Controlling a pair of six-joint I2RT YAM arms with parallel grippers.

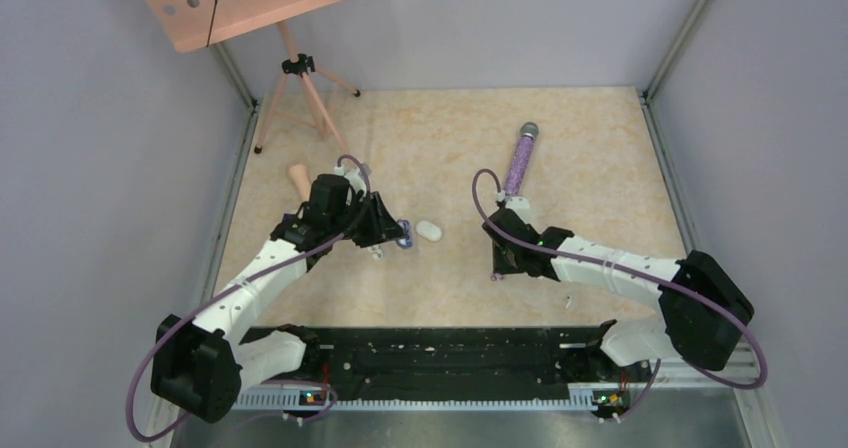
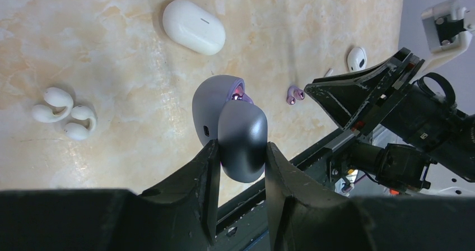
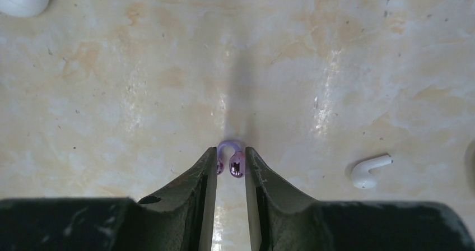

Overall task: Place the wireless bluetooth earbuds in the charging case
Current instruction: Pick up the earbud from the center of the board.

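Note:
Next, my right gripper needs to close on the purple earbud before raising it toward the purple case, as the bud is still lying on the table just beyond its fingertips.
My left gripper (image 2: 241, 147) is shut on the lid of an open purple-grey charging case (image 2: 215, 114) and holds it over the table; in the top view the gripper is left of centre (image 1: 398, 234). One purple earbud (image 2: 240, 97) sits inside the case. My right gripper (image 3: 231, 162) is not yet closed on the other purple earbud (image 3: 231, 160), which is lying on the tabletop. This bud also shows in the left wrist view (image 2: 295, 94), right of the case, at the right gripper's fingertip.
A closed white case (image 2: 193, 26) lies beyond the purple case. A pair of white clip earbuds (image 2: 61, 114) lies to its left. A single white earbud (image 3: 369, 170) lies right of my right gripper. A purple glitter microphone (image 1: 520, 158) and a tripod stand (image 1: 295, 68) are at the back.

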